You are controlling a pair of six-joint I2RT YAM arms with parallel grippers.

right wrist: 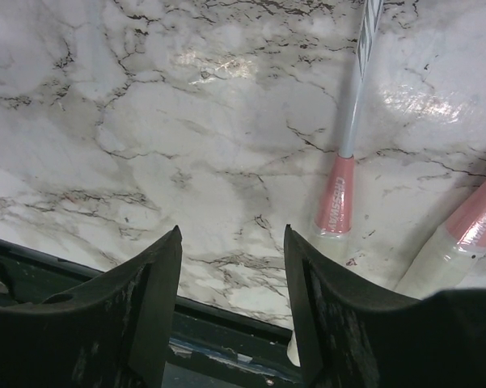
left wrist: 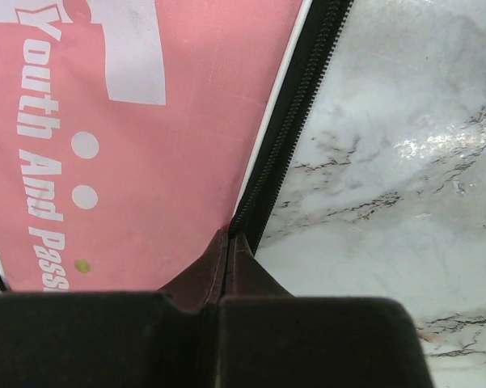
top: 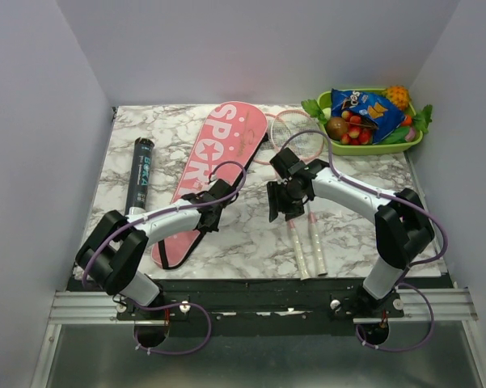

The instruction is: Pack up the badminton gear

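I will next move my right gripper outward past the racket nearer the bag, then down to the other racket's thin pink shaft (top: 310,208).
The long pink racket bag (top: 218,153) lies slantwise on the marble table, with a black zipper (left wrist: 287,137) along its right edge. My left gripper (top: 213,202) (left wrist: 229,241) is shut on that zipper edge low on the bag, pinching it between the tips. Two pink-framed rackets (top: 295,137) lie right of the bag, their white handles (top: 309,246) toward the near edge. Open and empty, my right gripper (top: 280,208) (right wrist: 232,234) hovers over bare marble just left of the racket shafts (right wrist: 337,198). The dark tube (top: 141,174) lies left of the bag.
A green tray (top: 372,149) of fruit and snacks stands at the back right corner. The table's near edge and the dark mounting rail (right wrist: 226,339) lie just below my right gripper. White walls enclose the table on three sides.
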